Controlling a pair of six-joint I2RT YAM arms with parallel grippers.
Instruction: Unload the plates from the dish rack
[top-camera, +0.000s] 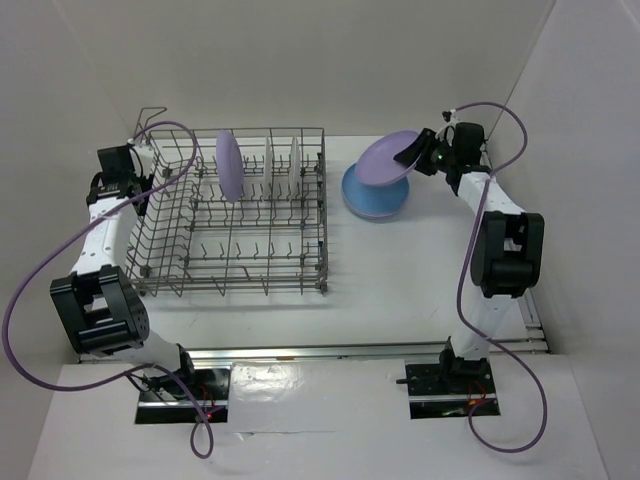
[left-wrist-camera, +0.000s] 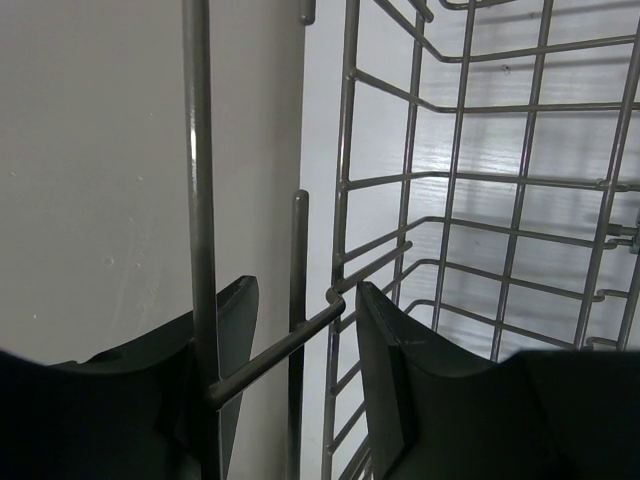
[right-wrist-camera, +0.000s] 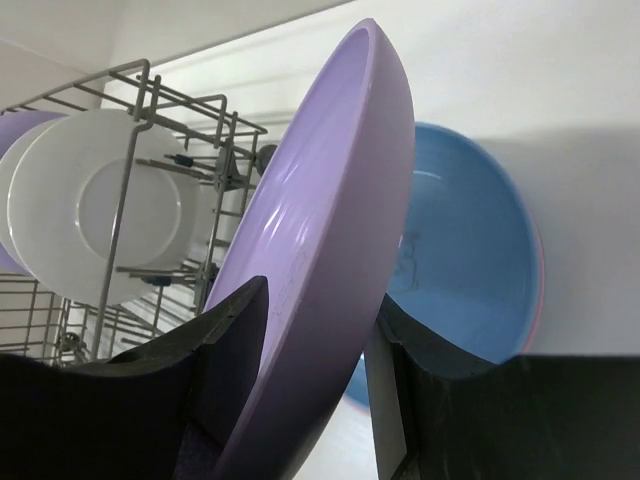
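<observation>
My right gripper should next go down to the left in the top view and release the lavender plate's rim over the blue plate (top-camera: 375, 195) (right-wrist-camera: 470, 250), as the lavender plate hangs tilted above.
The grey wire dish rack (top-camera: 230, 272) stands at the left middle. In it a lavender plate (top-camera: 229, 165) and two white plates (top-camera: 270, 160) stand upright in the back row. My right gripper (top-camera: 410, 155) is shut on the rim of a second lavender plate (top-camera: 385, 160), held tilted just above a blue plate (top-camera: 375, 195) lying on the table right of the rack. In the right wrist view the held plate (right-wrist-camera: 330, 200) sits between the fingers (right-wrist-camera: 230, 340), with the blue plate (right-wrist-camera: 470, 250) behind it. My left gripper (top-camera: 152, 170) is shut, its jaws astride a wire of the rack's left wall (left-wrist-camera: 455, 180).
A pink rim (right-wrist-camera: 543, 290) shows under the blue plate. The rack's raised wire handle (top-camera: 150, 115) is at its back left corner. White walls close the table at the back and both sides. Purple cables loop round both arms.
</observation>
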